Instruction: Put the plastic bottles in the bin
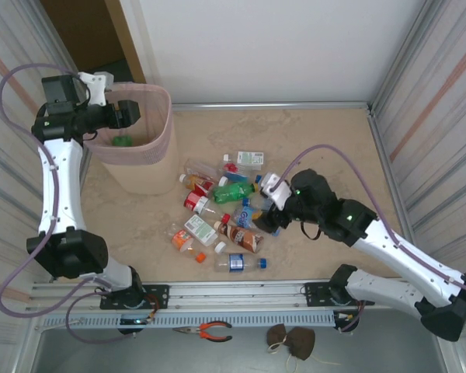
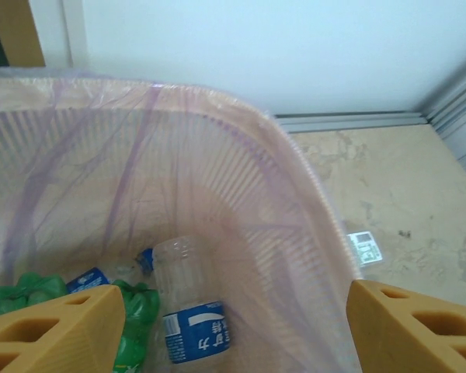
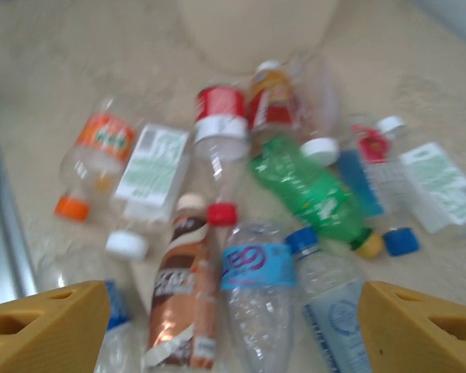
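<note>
My right gripper moves back toward the front bar and down onto the clear bottle's blue-capped neck [image 1: 259, 263] next, since that end lies free of the others.
The pale pink bin [image 1: 165, 124] stands at the far left, and my left gripper [image 1: 129, 113] hangs open over its mouth with nothing between its fingers. Down inside the ribbed wall of the bin [image 2: 241, 186] lie a clear bottle with a blue label [image 2: 191, 315] and a crushed green bottle [image 2: 137, 322]. Several plastic bottles [image 1: 217, 214] lie scattered mid-table. My right gripper [image 3: 233, 326] hovers open just above them, over a clear bottle with a light blue label [image 3: 258, 291], a brown-labelled bottle [image 3: 180, 299] and a green bottle [image 3: 311, 190]. It holds nothing.
Orange-handled pliers [image 1: 207, 331] and a brown lump [image 1: 291, 339] lie below the front rail. One blue-labelled bottle [image 1: 238, 263] lies apart near the front edge. Ribbed walls close in both sides, and a white wall stands behind.
</note>
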### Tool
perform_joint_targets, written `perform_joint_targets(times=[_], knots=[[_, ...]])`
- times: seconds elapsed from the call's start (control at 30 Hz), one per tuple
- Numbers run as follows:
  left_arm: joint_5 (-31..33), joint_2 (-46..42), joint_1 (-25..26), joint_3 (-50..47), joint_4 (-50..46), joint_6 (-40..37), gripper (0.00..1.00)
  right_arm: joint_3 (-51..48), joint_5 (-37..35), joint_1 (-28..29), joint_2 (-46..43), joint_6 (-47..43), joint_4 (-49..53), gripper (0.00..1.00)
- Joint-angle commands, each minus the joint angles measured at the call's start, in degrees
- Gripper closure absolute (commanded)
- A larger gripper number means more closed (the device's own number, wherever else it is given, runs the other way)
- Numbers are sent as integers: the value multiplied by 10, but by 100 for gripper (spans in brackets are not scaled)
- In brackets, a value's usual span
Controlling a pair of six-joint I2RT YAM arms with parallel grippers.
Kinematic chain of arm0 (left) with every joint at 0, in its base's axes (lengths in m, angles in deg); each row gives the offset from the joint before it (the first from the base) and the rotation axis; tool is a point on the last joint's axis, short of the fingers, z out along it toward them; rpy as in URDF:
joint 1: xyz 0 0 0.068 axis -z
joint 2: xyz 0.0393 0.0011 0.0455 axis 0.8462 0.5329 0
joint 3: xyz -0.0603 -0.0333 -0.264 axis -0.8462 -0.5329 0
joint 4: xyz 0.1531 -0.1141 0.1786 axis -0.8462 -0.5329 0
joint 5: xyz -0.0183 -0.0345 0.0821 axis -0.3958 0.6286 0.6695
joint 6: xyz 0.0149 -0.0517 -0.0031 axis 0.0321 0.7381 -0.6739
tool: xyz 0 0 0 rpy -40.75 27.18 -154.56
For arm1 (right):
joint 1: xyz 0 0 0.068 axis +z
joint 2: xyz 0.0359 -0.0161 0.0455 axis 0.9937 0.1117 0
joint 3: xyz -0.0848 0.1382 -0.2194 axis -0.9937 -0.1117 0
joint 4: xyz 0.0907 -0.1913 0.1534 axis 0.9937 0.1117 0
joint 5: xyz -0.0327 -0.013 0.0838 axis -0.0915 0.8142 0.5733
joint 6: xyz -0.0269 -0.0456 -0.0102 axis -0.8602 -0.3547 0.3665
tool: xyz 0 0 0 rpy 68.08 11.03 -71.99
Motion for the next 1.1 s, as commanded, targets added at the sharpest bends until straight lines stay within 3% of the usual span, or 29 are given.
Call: perform_joint_targets(times=[0.0, 0.2, 0.6, 1.07], knots=[[-36, -32, -3, 11, 14, 21, 24, -22, 9, 45, 17, -94, 42, 18], [-52, -50, -4, 6, 17, 35, 24, -68, -14, 109, 52, -122, 35, 20], [-55, -79, -3, -22, 39, 52, 24, -116, -57, 171, 142, -167, 84, 26], [-66, -90, -4, -41, 49, 55, 24, -167, -65, 191, 208, -168, -34, 41]])
